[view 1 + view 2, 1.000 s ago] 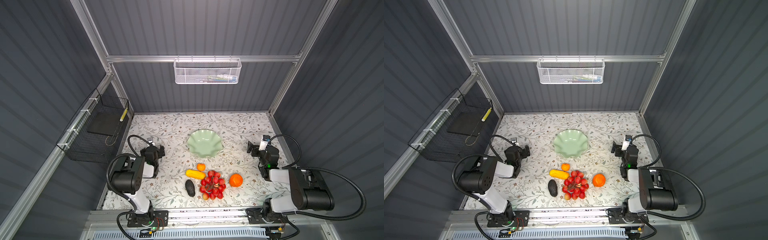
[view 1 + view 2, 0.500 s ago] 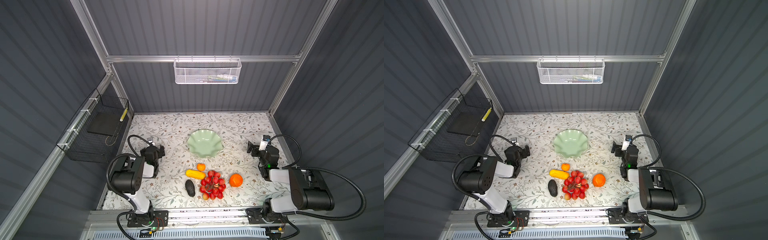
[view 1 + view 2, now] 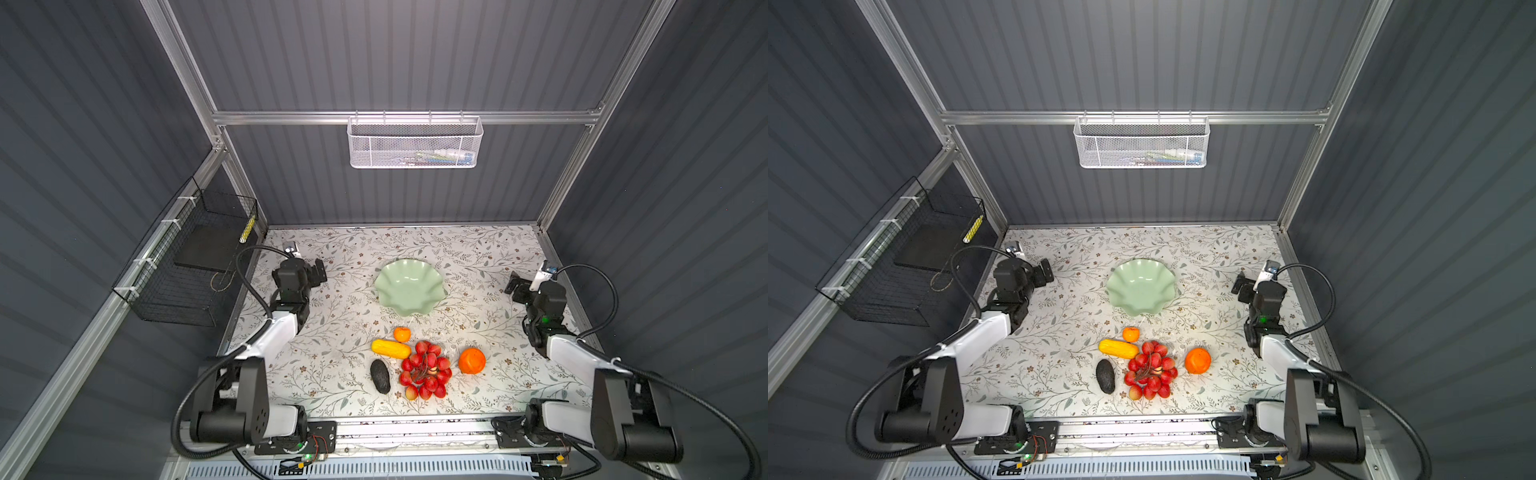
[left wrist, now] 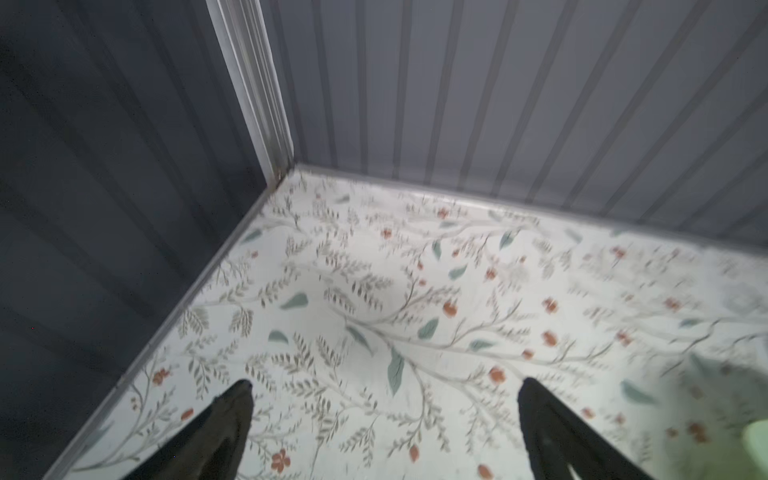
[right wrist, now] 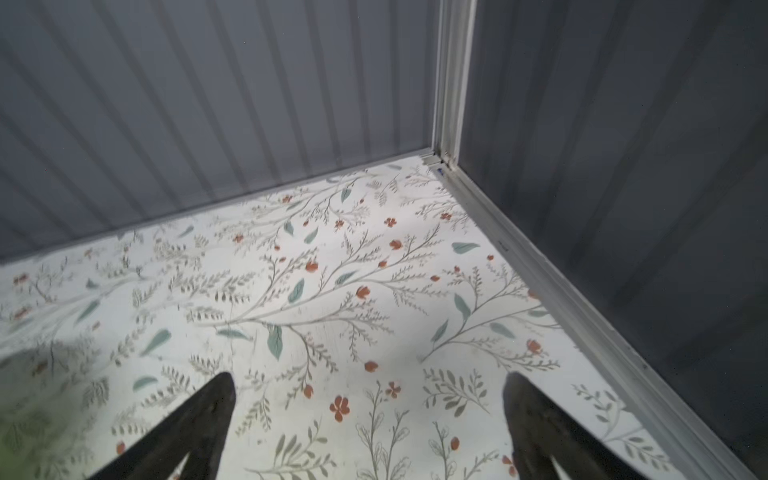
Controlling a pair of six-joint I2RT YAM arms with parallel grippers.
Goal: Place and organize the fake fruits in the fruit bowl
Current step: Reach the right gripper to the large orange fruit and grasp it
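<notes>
The big orange (image 3: 472,360) is the fruit nearest to my open right gripper, so I will bring that gripper back and down toward the tabletop, around the orange, and close.
The pale green fruit bowl (image 3: 409,286) (image 3: 1140,289) stands empty mid-table in both top views. In front of it the fake fruits lie on the table: a small tangerine (image 3: 402,334), a yellow oblong fruit (image 3: 390,349), a blackish avocado (image 3: 380,376), a cluster of red balls (image 3: 426,370) and a big orange (image 3: 472,360). My left gripper (image 3: 318,272) (image 4: 384,388) hovers open and empty at the far left, well left of the bowl. My right gripper (image 3: 514,286) (image 5: 370,380) is open and empty at the far right. Both wrist views show only floral tabletop between the fingers.
A white mesh basket (image 3: 415,143) hangs on the back wall, and a black wire basket (image 3: 187,266) hangs on the left wall. Grey ribbed walls and aluminium posts close in the floral table (image 3: 357,257) on three sides.
</notes>
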